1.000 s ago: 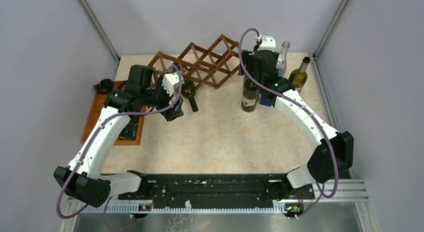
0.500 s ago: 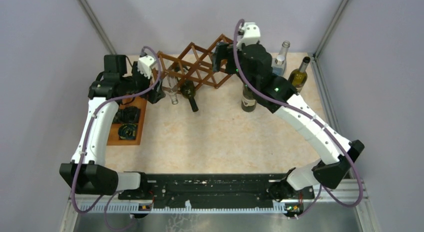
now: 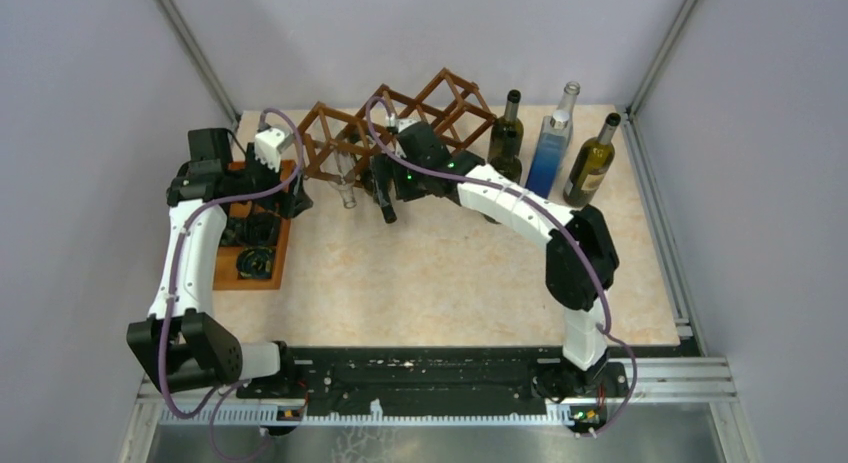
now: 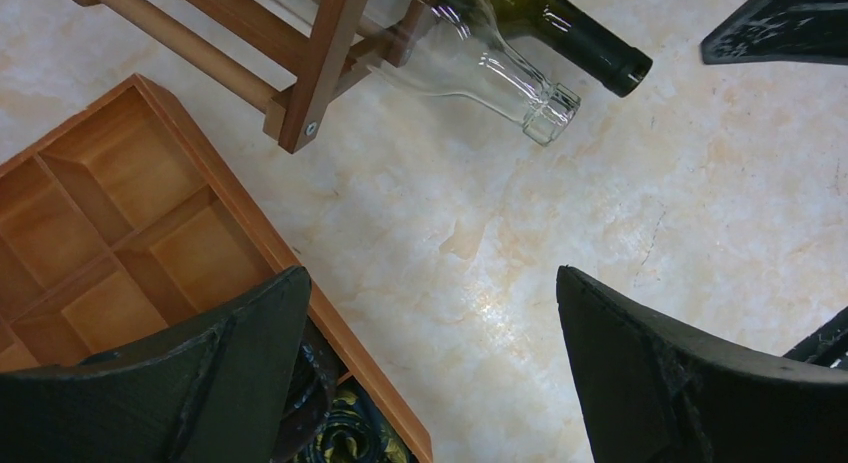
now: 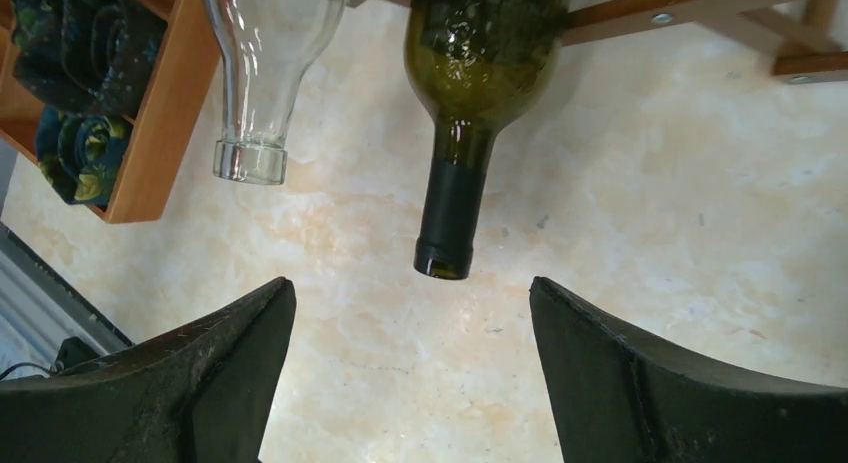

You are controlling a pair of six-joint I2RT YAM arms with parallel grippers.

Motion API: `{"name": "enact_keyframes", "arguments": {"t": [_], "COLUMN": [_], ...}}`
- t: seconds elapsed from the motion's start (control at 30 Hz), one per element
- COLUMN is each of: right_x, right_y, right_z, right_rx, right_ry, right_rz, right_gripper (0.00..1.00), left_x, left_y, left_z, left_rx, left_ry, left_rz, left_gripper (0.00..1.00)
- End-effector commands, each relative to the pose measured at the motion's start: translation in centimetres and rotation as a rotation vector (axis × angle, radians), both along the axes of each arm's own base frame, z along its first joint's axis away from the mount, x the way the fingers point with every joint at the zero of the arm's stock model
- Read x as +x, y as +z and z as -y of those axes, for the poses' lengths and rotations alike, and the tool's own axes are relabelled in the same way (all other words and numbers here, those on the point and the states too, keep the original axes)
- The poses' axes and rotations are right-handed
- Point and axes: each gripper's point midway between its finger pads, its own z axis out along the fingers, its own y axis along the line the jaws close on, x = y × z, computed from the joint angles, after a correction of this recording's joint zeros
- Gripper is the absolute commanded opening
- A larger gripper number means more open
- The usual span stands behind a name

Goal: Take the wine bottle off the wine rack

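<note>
Next, my right gripper moves down and to its left in the top view to straddle the clear bottle's jutting neck (image 3: 347,191), lying below it on that side.
The reddish-brown wooden wine rack (image 3: 415,123) stands at the back of the table. A dark green wine bottle (image 3: 382,195) lies in a lower cell, neck sticking out toward the front. A clear empty bottle (image 3: 345,188) lies in the cell to its left. My right gripper (image 3: 393,195) is open in front of the rack. In the right wrist view the dark bottle's neck (image 5: 447,218) points at the gap of the right gripper (image 5: 412,295), just short of the fingertips. My left gripper (image 4: 425,278) is open and empty over the table beside the tray (image 4: 355,368).
An orange-brown compartment tray (image 3: 280,233) with dark rolled cloths (image 5: 80,153) sits at the left. Five upright bottles stand at the back right: two dark green (image 3: 506,143), one blue (image 3: 548,155), one clear, one olive (image 3: 588,168). Grey walls close in on both sides.
My right arm left the dark green bottle standing at the back right and swung left, in front of the rack. My left arm drew back left, from the rack to the tray.
</note>
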Motion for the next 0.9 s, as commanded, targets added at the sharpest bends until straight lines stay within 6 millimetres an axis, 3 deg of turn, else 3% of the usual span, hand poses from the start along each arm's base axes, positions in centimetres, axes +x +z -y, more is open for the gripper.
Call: {"name": "enact_keyframes", "arguments": {"t": [0.0, 0.4, 0.73, 0.87], "right_x": [0.4, 2.3, 3.5, 3.3], "right_y": [4.3, 1.8, -1.0, -1.7], "right_z": [-3.8, -10.3, -12.6, -13.6], "right_rx": [0.172, 0.272, 0.288, 0.325], "right_ry": [0.07, 0.153, 0.166, 0.184], "right_rz": [0.02, -0.117, -0.19, -0.227], "right_gripper": [0.86, 0.87, 0.86, 0.8], "left_x": [-0.4, 0.0, -0.3, -0.2], "left_y": [0.1, -1.3, 0.0, 0.0], "left_z": [0.2, -2.1, -1.5, -1.3], "left_rx": [-0.019, -0.012, -0.04, -0.044], "left_ry": [-0.051, -0.001, -0.029, -0.035], "left_rz": [0.047, 0.024, 0.056, 0.06], "left_gripper": [0.98, 0.97, 0.99, 0.99]}}
